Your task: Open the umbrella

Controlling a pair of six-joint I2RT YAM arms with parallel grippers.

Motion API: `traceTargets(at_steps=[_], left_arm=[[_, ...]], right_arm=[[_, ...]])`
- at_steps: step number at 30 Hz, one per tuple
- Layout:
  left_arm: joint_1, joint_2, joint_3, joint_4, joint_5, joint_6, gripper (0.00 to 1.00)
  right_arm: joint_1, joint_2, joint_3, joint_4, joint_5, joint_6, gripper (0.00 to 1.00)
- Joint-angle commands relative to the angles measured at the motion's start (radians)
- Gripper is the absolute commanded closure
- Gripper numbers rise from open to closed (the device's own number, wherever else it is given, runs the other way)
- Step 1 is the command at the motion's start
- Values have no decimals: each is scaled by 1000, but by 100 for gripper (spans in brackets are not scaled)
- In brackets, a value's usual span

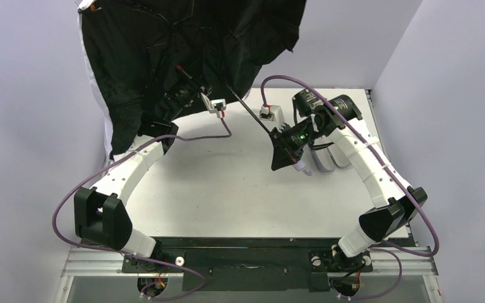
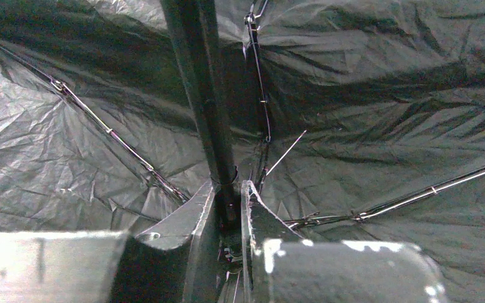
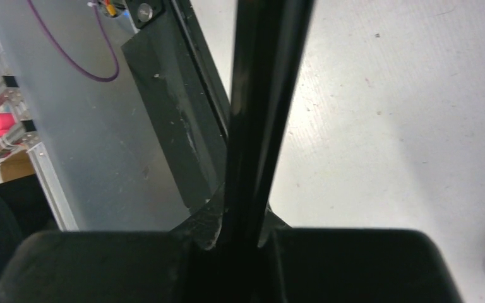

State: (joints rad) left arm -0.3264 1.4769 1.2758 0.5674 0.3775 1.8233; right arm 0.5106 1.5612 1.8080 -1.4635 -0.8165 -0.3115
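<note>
The black fabric is still creased between the ribs, so my left gripper will next push outward along the umbrella's shaft toward the middle of the canopy, then open.
The umbrella (image 1: 164, 57) is spread open at the back left, its black inner side toward the camera and a pale edge at the left. Its thin black shaft (image 1: 243, 107) runs down to the right. My left gripper (image 1: 192, 88) is under the canopy, shut on the shaft near the runner; in the left wrist view the shaft (image 2: 202, 107) stands between my fingers (image 2: 192, 214), with ribs and black fabric (image 2: 385, 95) around. My right gripper (image 1: 284, 142) is shut on the shaft's lower end (image 3: 259, 113). The pale hooked handle (image 1: 302, 168) shows just below it.
The white table (image 1: 227, 183) lies under both arms. A small white connector block (image 1: 270, 113) and cable lie behind the right gripper. A pale loop (image 1: 328, 158) lies by the right arm. The metal frame rail (image 3: 88, 126) runs along the near edge.
</note>
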Motion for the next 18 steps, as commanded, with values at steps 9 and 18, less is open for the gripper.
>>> traceTargets(at_steps=[9, 18], left_arm=[[218, 110, 152, 139, -266, 86, 94], [254, 183, 256, 174, -412, 60, 91]], right_arm=[[128, -113, -62, -110, 247, -147, 100], [156, -128, -121, -110, 335, -162, 100]])
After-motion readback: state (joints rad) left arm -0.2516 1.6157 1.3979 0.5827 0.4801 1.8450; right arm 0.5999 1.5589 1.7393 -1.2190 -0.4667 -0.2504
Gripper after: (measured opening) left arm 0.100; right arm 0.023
